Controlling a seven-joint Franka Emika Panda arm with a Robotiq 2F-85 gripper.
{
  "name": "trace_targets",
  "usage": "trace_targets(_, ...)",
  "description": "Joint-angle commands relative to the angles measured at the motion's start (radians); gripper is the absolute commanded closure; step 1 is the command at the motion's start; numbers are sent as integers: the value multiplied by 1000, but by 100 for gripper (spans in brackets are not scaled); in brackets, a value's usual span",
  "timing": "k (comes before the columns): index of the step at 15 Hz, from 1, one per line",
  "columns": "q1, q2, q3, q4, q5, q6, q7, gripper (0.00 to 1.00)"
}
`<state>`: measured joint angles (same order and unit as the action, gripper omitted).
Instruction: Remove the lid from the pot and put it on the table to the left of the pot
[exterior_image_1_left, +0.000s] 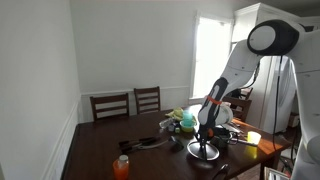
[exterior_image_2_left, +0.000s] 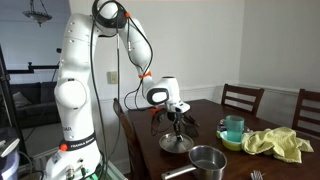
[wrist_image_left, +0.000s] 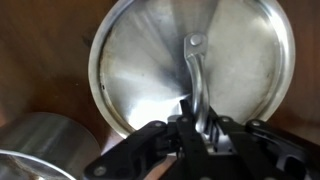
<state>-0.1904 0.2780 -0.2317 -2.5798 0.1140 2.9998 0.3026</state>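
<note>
My gripper lowers slightly next and releases the handle with the lid flat on the tabletop, since the lid hangs beside the open pot.
The lid is a round silver metal disc with a strap handle at its centre. My gripper is shut on that handle. In both exterior views the lid hangs flat under the gripper, at or just above the dark brown table; I cannot tell if it touches. The open silver pot stands uncovered beside the lid, near the table's edge. Its rim shows at the bottom left of the wrist view.
A teal cup stands in a bowl next to a yellow cloth. An orange cup stands near the table's front edge. Wooden chairs line the far side. The robot base stands close to the table.
</note>
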Motion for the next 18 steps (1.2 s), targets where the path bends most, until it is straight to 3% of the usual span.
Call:
trace_targets(1, -5, 22, 21, -5, 52, 29, -25, 96)
trace_targets(11, -25, 56, 70, -10, 107, 29, -43, 96)
trace_targets(12, -19, 55, 65, -12, 103, 31, -40, 71)
trace_targets(13, -20, 54, 66, -12, 104, 30, -41, 59)
trace_targets(18, -15, 30, 58, -26, 98, 21, -47, 26)
